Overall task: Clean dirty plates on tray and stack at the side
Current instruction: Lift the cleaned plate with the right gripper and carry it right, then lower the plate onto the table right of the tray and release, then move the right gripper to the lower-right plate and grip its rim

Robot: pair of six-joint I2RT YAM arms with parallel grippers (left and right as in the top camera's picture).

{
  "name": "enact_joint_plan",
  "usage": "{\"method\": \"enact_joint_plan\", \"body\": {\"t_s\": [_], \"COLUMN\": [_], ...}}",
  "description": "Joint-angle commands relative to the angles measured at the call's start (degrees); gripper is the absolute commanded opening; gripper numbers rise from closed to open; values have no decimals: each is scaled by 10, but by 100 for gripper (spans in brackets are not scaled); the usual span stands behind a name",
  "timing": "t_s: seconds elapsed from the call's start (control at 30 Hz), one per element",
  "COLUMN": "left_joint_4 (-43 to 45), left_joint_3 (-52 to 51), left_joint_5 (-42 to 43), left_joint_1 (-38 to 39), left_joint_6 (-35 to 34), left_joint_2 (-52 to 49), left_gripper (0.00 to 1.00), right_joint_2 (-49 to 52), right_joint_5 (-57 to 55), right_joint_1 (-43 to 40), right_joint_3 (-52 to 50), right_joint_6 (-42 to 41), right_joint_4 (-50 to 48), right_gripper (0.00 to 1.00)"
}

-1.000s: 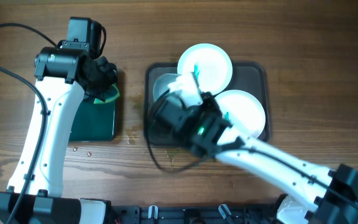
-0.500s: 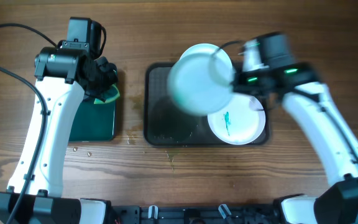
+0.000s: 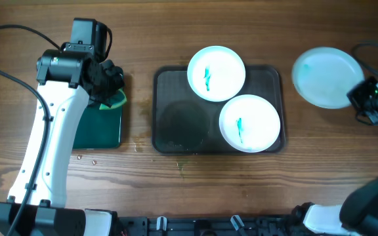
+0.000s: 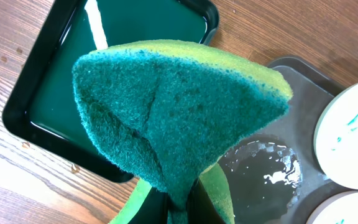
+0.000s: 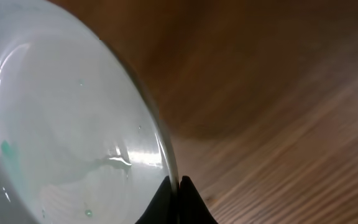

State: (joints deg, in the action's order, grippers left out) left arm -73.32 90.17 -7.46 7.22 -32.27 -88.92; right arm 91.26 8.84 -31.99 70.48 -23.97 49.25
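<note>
The held plate goes down and slightly back in my right gripper next, onto the bare wood beside the dark tray.
The dark tray (image 3: pixel 176 124) holds two white plates with teal smears, one at the back (image 3: pixel 216 73) and one at the front right (image 3: pixel 249 123). A wet patch lies on the tray's left half (image 4: pixel 263 177). My right gripper (image 3: pixel 359 98) is shut on the rim of a third, wiped plate (image 3: pixel 327 77) and holds it over the table right of the tray; its wet face fills the right wrist view (image 5: pixel 61 124), with the fingertips (image 5: pixel 179 186) pinching the rim. My left gripper (image 3: pixel 107 88) is shut on a green sponge (image 4: pixel 179 112) above the small black tray (image 3: pixel 100 124).
The small black tray with green inside (image 4: pixel 73 87) stands left of the dark tray. Small drops and crumbs lie on the wood in front of both trays (image 3: pixel 87 157). Bare wooden table lies to the right under the held plate.
My right arm has swung from the tray's left half to the far right, carrying the wiped plate off the tray. The left arm has not moved.
</note>
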Motion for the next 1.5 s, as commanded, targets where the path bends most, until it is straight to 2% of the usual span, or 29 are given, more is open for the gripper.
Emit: {"method": "enact_joint_plan", "body": {"t_s": [0.0, 0.23, 0.27, 0.37, 0.43, 0.5, 0.67, 0.77, 0.97, 1.17, 1.23, 1.33, 1.47], "left_joint_4": [2, 2, 2, 4, 7, 9, 8, 8, 8, 8, 8, 8, 8], "left_joint_3": [0, 0, 0, 0, 1, 0, 0, 0, 0, 0, 0, 0, 1], "left_joint_5": [1, 1, 1, 1, 1, 1, 1, 1, 1, 1, 1, 1, 1], "left_joint_1": [1, 1, 1, 1, 1, 1, 1, 1, 1, 1, 1, 1, 1], "left_joint_6": [-8, -8, -8, -8, -8, -8, -7, -8, -8, -8, -8, -8, -8], "left_joint_2": [-1, -1, -1, -1, -1, -1, -1, -1, -1, -1, -1, -1, -1], "left_gripper": [4, 4, 4, 4, 4, 4, 4, 4, 4, 4, 4, 4, 4], "right_joint_2": [49, 105, 114, 125, 123, 119, 85, 51, 17, 20, 20, 20, 22], "right_joint_5": [-44, -50, -50, -49, -35, -4, 120, 164, 116, 56, 16, -35, -40], "right_joint_1": [-10, -9, -8, -7, -7, -7, -3, 15, 93, 207, 244, 280, 309], "right_joint_3": [-42, -64, -64, -64, -61, -40, 40, 58, 57, 16, -5, -34, -83], "right_joint_6": [-37, -48, -48, -47, -45, -38, 73, 139, 182, 178, 147, 119, 137], "right_joint_4": [-30, -94, -99, -97, -88, -53, 73, 122, 192, 150, 128, 101, 45], "right_gripper": [4, 4, 8, 31, 34, 34, 27, 31, 32, 32, 33, 33, 33]}}
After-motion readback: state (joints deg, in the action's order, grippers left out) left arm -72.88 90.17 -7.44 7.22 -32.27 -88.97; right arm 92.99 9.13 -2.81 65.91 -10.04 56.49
